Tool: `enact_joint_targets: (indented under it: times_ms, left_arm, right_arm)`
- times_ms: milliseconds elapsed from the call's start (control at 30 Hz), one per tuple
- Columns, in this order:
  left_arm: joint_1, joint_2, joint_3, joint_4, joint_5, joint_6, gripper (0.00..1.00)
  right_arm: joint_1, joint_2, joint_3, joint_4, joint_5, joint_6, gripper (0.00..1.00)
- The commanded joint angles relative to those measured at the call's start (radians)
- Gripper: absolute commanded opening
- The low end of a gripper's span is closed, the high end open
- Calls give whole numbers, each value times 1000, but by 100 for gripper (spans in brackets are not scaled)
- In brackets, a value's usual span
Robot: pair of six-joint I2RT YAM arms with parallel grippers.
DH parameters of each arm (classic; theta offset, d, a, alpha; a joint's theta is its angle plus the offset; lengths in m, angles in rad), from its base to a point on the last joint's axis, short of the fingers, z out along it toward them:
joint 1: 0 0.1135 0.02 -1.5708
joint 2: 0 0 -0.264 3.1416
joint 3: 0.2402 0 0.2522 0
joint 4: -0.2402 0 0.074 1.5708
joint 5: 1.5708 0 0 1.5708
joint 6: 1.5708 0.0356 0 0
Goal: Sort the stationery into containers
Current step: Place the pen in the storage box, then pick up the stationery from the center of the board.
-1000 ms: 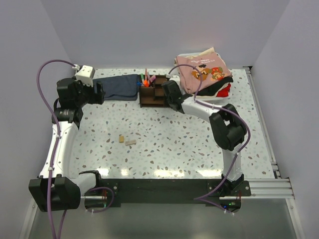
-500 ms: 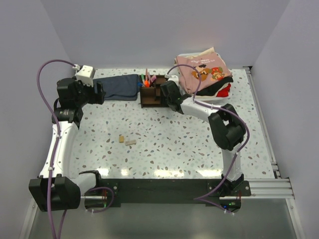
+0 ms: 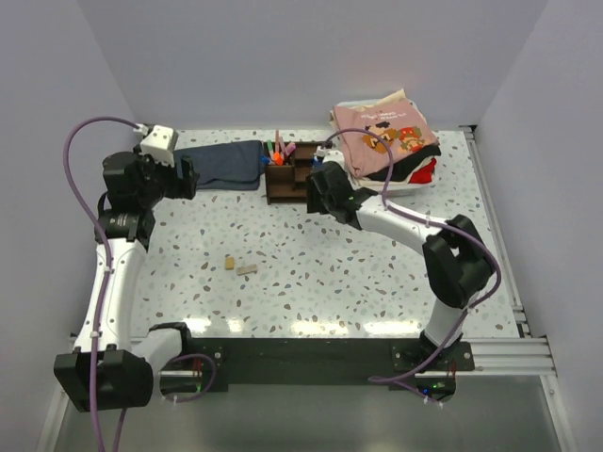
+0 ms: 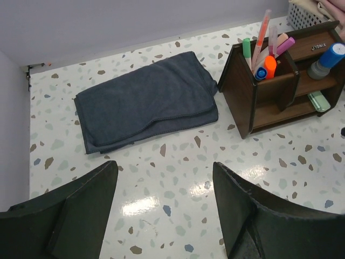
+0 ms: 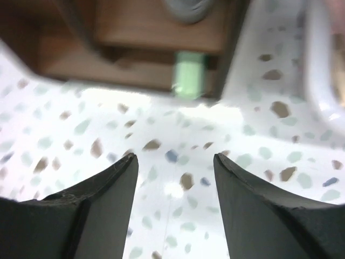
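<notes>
My right gripper swings back and down onto the nearer end of the longer tan eraser [image 3: 253, 268] next, since the eraser lies loose to the gripper's left in the top view.
The dark brown organiser [image 4: 253, 94] stands at the back of the table, also seen from above [image 3: 287, 184]. Its tall compartment holds several coloured pens [image 4: 264, 56]. A blue-capped bottle [image 4: 326, 60] sits on a shelf, and a pale green eraser [image 5: 190, 73] lies in the low compartment. Two tan erasers [image 3: 230, 263] [image 3: 247, 270] lie loose mid-table. My right gripper [image 5: 175, 159] is open and empty, just in front of the organiser's right end [image 3: 313, 195]. My left gripper [image 4: 164, 168] [image 3: 188, 176] is open and empty over bare table, left of the organiser.
A folded dark blue cloth [image 4: 145, 100] lies left of the organiser. A white bin with pink clothes [image 3: 386, 141] stands at the back right, close to my right gripper. Grey walls close the table on three sides.
My right gripper has opened and drawn back a little from the organiser, with the green eraser left in the low compartment. The left arm has barely shifted.
</notes>
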Motion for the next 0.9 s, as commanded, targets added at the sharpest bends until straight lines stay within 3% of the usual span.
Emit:
enact_joint_targets:
  times_ms: [0, 33, 67, 133, 233, 500, 867]
  left_arm:
    - [-3, -52, -15, 23, -3, -9, 76]
    - [0, -64, -18, 20, -16, -3, 76]
    - [2, -70, -20, 11, -23, 1, 76]
    - [8, -85, -29, 1, -46, 6, 76]
    - [11, -104, -43, -16, -53, 11, 76]
    - [16, -115, -50, -20, -40, -3, 76]
    - [14, -110, -52, -29, -52, 1, 76]
  right_arm:
    - [57, -94, -88, 69, -342, -208, 68]
    - [65, -94, -101, 91, -468, -347, 67]
    - [69, -94, -102, 74, -756, -426, 65]
    - [121, -91, -104, 43, -871, -637, 59]
    - [193, -71, -92, -23, -897, -820, 58]
    - [273, 35, -1, -7, -865, -1049, 55]
    - [306, 150, 63, 51, -839, -1104, 56]
